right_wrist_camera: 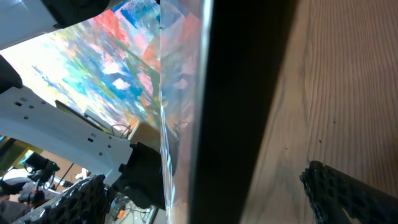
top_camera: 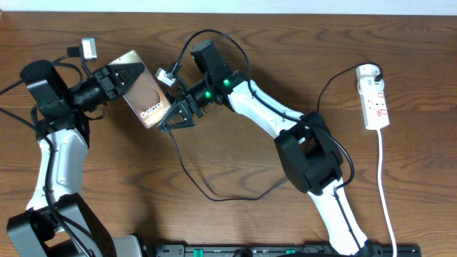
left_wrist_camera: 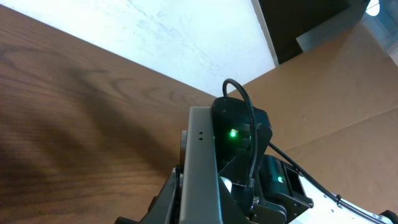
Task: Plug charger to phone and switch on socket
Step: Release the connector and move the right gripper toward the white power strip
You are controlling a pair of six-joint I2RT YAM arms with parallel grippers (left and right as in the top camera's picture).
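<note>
The phone [top_camera: 146, 101] still hangs tilted in midair. My left gripper will go down and back and let go of it on the bare tabletop beside the cable.
The phone [top_camera: 146, 101], bronze with white "Galaxy" lettering, is held tilted above the table, with my left gripper [top_camera: 120, 77] shut on its upper-left end. In the left wrist view its grey edge [left_wrist_camera: 202, 162] rises from between the jaws. My right gripper [top_camera: 173, 118] stands open around the phone's lower-right end. The right wrist view shows the phone's dark edge [right_wrist_camera: 236, 93] between the two textured fingers [right_wrist_camera: 348, 193], touching neither. The charger cable [top_camera: 221, 199] trails across the table from under the right gripper; its plug tip is hidden. The white socket [top_camera: 375, 100] lies at the far right.
The socket's white cord [top_camera: 385, 185] runs down the right side toward the front edge. A black rail [top_camera: 285, 250] lies along the front edge. The right arm [top_camera: 310, 153] spans the middle of the table. Behind the table are a white wall [left_wrist_camera: 155, 31] and cardboard [left_wrist_camera: 336, 93].
</note>
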